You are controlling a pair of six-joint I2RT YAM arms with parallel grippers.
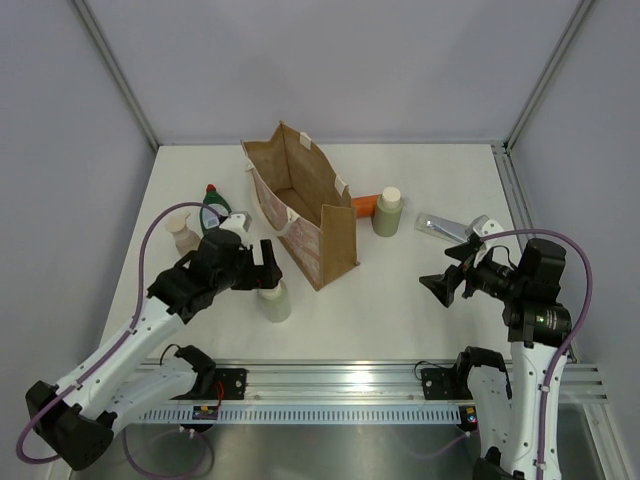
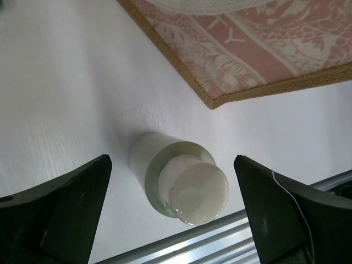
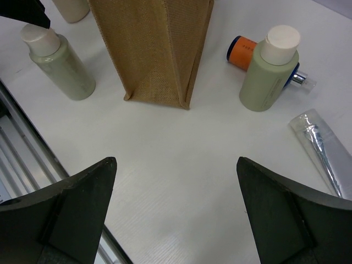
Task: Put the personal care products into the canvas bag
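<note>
I should lower my left gripper past the cream cap (image 2: pixel 187 184) next and close around the pale green bottle's shoulder (image 2: pixel 157 177), since the bottle stands upright under its open fingers.
The canvas bag (image 1: pixel 300 200) stands upright and open at the table's middle, its pale reddish-patterned side (image 2: pixel 247 44) facing my left arm. A pale green bottle with a cream cap (image 2: pixel 187 184) stands upright just below my left gripper (image 1: pixel 265 262), between its open fingers and touching neither. A second pale bottle (image 1: pixel 387 212) stands right of the bag, with the orange bottle (image 1: pixel 364 205) lying behind it and the silver tube (image 1: pixel 440 226) lying flat farther right. The green red-capped bottle (image 1: pixel 213 208) stands left of the bag. My right gripper (image 1: pixel 450 268) hangs open and holds nothing, nearer than the tube.
A cream-coloured container (image 1: pixel 180 232) stands beside the green bottle, left of my left arm. The aluminium rail (image 1: pixel 340 380) runs along the near table edge, close to the bottle under the left gripper. Grey enclosure walls ring the table.
</note>
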